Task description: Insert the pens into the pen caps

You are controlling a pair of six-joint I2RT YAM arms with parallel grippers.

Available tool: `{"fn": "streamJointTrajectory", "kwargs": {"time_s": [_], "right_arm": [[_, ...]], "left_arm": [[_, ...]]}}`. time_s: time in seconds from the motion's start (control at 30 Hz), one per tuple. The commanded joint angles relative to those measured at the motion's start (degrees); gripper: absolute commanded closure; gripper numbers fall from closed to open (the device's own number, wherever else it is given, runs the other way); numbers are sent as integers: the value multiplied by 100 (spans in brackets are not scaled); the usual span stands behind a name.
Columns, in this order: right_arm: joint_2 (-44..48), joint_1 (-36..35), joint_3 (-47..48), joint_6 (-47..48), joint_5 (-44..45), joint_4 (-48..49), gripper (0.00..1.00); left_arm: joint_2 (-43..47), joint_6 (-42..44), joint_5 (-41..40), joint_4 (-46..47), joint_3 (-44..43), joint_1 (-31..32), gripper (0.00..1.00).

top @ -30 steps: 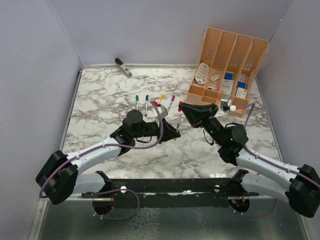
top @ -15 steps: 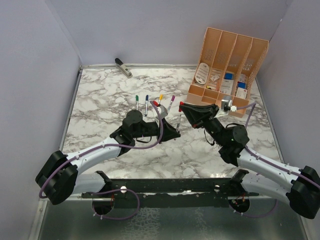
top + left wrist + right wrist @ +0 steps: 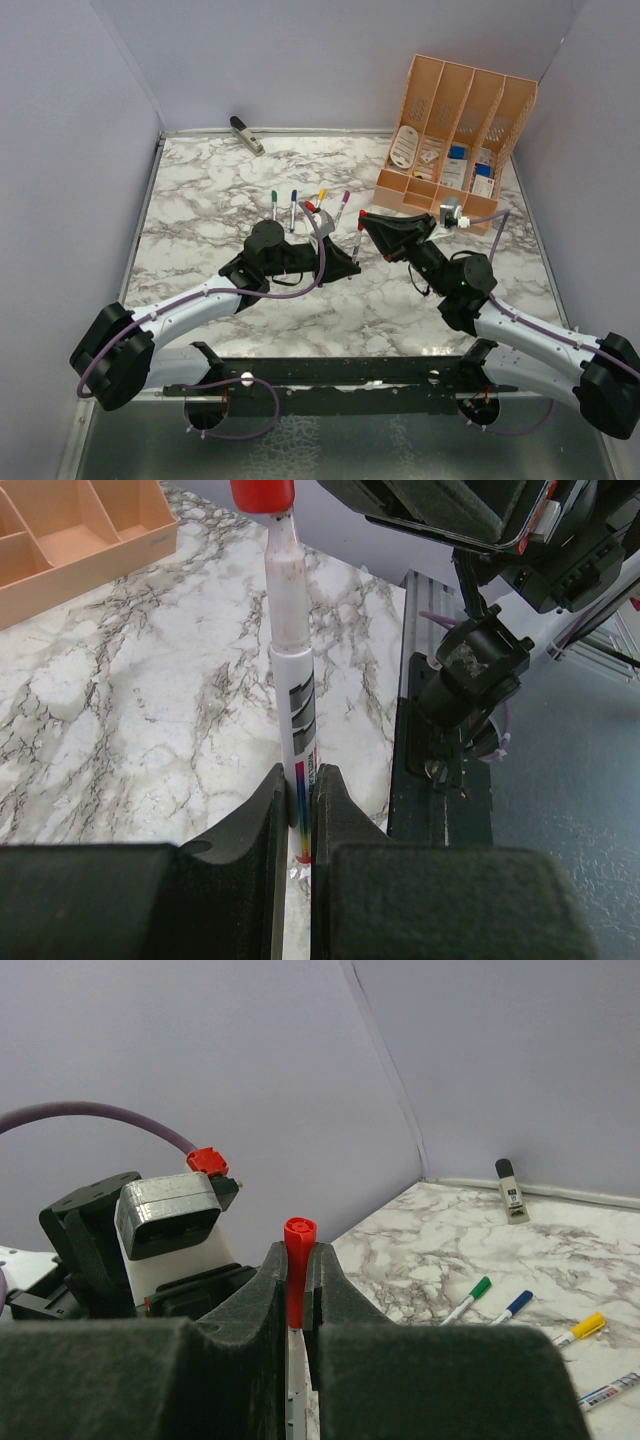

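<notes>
The bare marble (image 3: 256,206) beside the green pen is empty, so once the red cap is pushed onto the pen it holds, my left gripper needs to move outward, to the left in the top view, and down onto that spot.
My left gripper (image 3: 347,262) is shut on the lower end of a silver-grey pen (image 3: 357,243) and holds it upright above the table; the left wrist view shows the pen (image 3: 291,660) between my jaws (image 3: 298,780). My right gripper (image 3: 366,224) is shut on the red cap (image 3: 362,214), which sits on the pen's top end (image 3: 262,494). The right wrist view shows the cap (image 3: 299,1230) pinched between my jaws (image 3: 298,1258), with the pen barrel below it. Green (image 3: 273,203), blue (image 3: 293,205), yellow (image 3: 320,197) and magenta (image 3: 343,205) tipped pens lie behind the grippers.
An orange desk organizer (image 3: 455,140) with small items stands at the back right, close behind my right arm. A grey tube-like object (image 3: 246,134) with a black cap lies at the back left by the wall. Walls enclose the marble table (image 3: 200,220) on three sides.
</notes>
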State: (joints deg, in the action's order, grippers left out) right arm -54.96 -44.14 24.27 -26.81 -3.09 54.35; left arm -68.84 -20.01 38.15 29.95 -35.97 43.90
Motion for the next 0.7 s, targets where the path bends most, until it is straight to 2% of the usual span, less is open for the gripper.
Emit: {"fn": "streamJointTrajectory", "kwargs": {"time_s": [0.0, 0.67], "right_arm": [[-20, -6, -29, 160, -46, 201, 99], [-226, -7, -187, 135, -560, -380, 99]], "left_arm": [[164, 17, -19, 213, -91, 17, 100], [148, 4, -323, 226, -428, 14, 100]]}}
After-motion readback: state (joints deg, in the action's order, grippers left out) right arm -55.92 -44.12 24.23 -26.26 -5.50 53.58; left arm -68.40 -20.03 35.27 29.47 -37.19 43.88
